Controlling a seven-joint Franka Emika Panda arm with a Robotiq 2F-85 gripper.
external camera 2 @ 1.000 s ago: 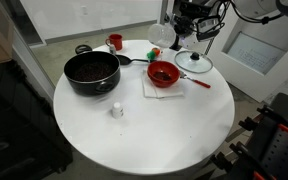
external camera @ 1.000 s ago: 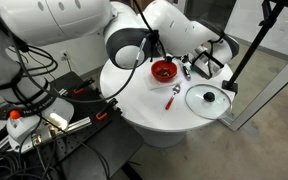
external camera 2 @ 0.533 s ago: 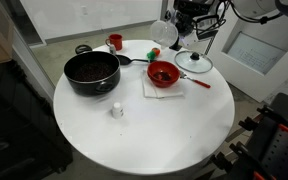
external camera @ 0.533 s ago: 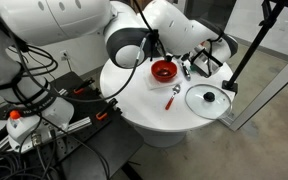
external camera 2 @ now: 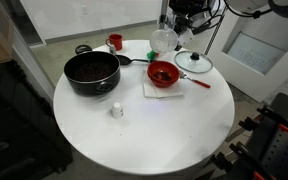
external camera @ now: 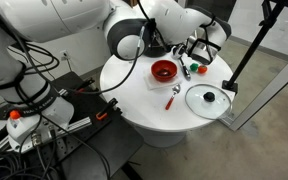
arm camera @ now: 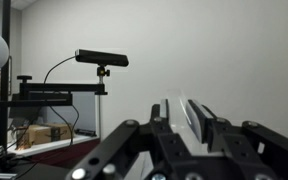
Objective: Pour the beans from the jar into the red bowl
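The gripper will next move back past the red bowl, turn its fingers down and lower the jar [external camera 2: 162, 40] between the napkin and small white object, because the tabletop is bare there.
The red bowl [external camera: 163, 70] [external camera 2: 164, 73] sits on a white napkin on the round white table [external camera 2: 144, 135]. My gripper [external camera 2: 174, 30] [external camera: 196, 50] is shut on the small clear jar [external camera 2: 162, 40] and holds it in the air above the table's far edge, behind the bowl and apart from it. In the wrist view the jar [arm camera: 172, 112] shows as a clear wall between the two black fingers [arm camera: 176, 125], with only the room behind it. I cannot see any beans inside the jar.
A black pot with handles [external camera 2: 91, 71] stands beside the bowl, with a small red cup [external camera 2: 115, 42] behind it. A glass lid [external camera 2: 194, 63] [external camera: 208, 99] and a red-handled spoon [external camera: 174, 97] lie nearby. A small white object [external camera 2: 116, 110] sits mid-table.
My gripper has stayed in the air with the jar in it and shifted slightly toward the bowl. The bowl and the other items have not moved.
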